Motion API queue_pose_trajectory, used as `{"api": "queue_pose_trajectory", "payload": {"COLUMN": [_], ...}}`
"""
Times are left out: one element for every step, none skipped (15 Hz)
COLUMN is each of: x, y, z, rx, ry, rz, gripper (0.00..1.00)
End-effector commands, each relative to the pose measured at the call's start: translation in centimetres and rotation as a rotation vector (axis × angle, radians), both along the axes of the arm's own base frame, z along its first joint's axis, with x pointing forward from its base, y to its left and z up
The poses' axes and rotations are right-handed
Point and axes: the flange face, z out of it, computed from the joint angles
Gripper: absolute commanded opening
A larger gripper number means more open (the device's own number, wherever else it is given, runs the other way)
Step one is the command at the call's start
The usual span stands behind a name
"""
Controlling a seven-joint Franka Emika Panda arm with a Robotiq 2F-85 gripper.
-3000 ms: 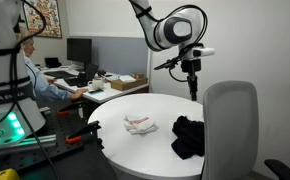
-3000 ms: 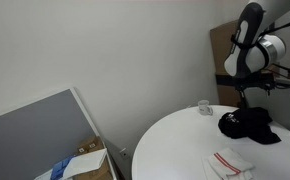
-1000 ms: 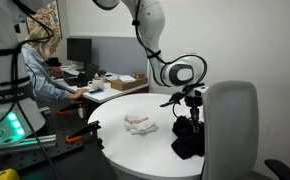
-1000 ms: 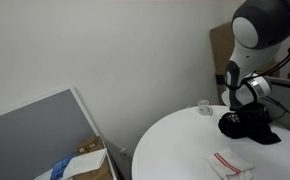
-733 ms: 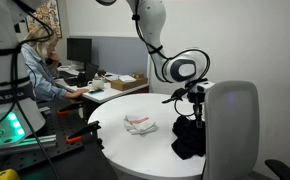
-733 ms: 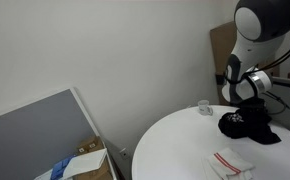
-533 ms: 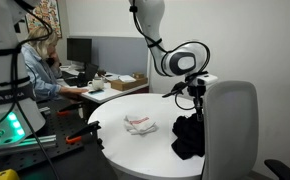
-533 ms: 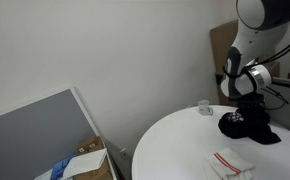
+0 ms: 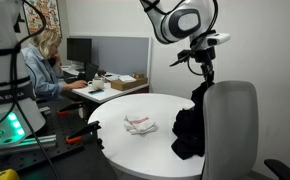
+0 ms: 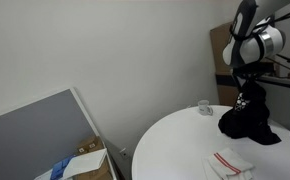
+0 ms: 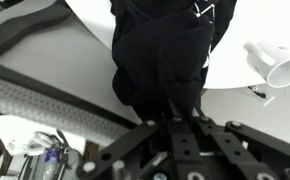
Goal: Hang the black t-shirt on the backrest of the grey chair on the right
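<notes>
My gripper will next move up and then across the backrest's top edge (image 9: pixel 231 84) (image 11: pixel 47 96), which is close beside it, and let go, because the lower end of the shirt is still on the tabletop.
The black t-shirt (image 9: pixel 190 128) hangs in a long bunch from my gripper (image 9: pixel 203 80), and its lower end still rests on the round white table (image 9: pixel 125 105). The gripper is shut on the shirt's top. The grey chair's backrest (image 9: pixel 231 125) stands just beside the hanging shirt, in front of it in this exterior view. From the opposite side the shirt (image 10: pixel 250 115) dangles under the gripper (image 10: pixel 248 82) at the table's far edge. In the wrist view the shirt (image 11: pixel 160 50) drops away from the closed gripper (image 11: pixel 175 122) over the table's rim (image 11: pixel 230 72).
A white cloth with red marks (image 9: pixel 138 123) lies near the table's middle, seen also as the cloth (image 10: pixel 230 160). A small cup (image 10: pixel 203 107) stands near the table's back edge. A person (image 9: pixel 43 70) sits at a cluttered desk beyond. The white cup stands close to the shirt.
The gripper closed on the shirt heap and rose well above the table, drawing the shirt up into a hanging column beside the chair's backrest.
</notes>
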Motion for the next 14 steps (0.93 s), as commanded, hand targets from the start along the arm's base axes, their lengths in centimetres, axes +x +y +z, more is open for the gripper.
{"api": "queue_pose_trajectory", "payload": {"x": [-1.9,-1.9,-1.9,-1.9,-1.8,-1.8,-1.8,-1.9,-2.0,-2.1,-2.4,-2.6,-2.8,-3.0], "y": [1.8,2.5,3.3,4.2,5.0,5.9,6.9,7.5,7.8,8.1,8.2,8.1,8.0,7.7], "z": [7.3,9.3,11.1,13.1,15.0,16.9,19.2,21.1,23.5,25.7,28.0,30.1,31.9,33.6], "rx": [-0.002,0.0,0.006,0.014,0.019,0.024,0.026,0.021,0.005,0.0,-0.015,-0.031,-0.05,-0.059], "ry": [-0.024,-0.025,-0.024,-0.024,-0.023,-0.026,-0.03,-0.031,-0.034,-0.042,-0.05,-0.056,-0.062,-0.072], "rz": [0.126,0.169,0.209,0.251,0.287,0.333,0.377,0.407,0.42,0.434,0.438,0.445,0.453,0.465], "gripper": [0.02,0.02,0.02,0.02,0.02,0.02,0.02,0.02,0.02,0.02,0.02,0.02,0.02,0.02]}}
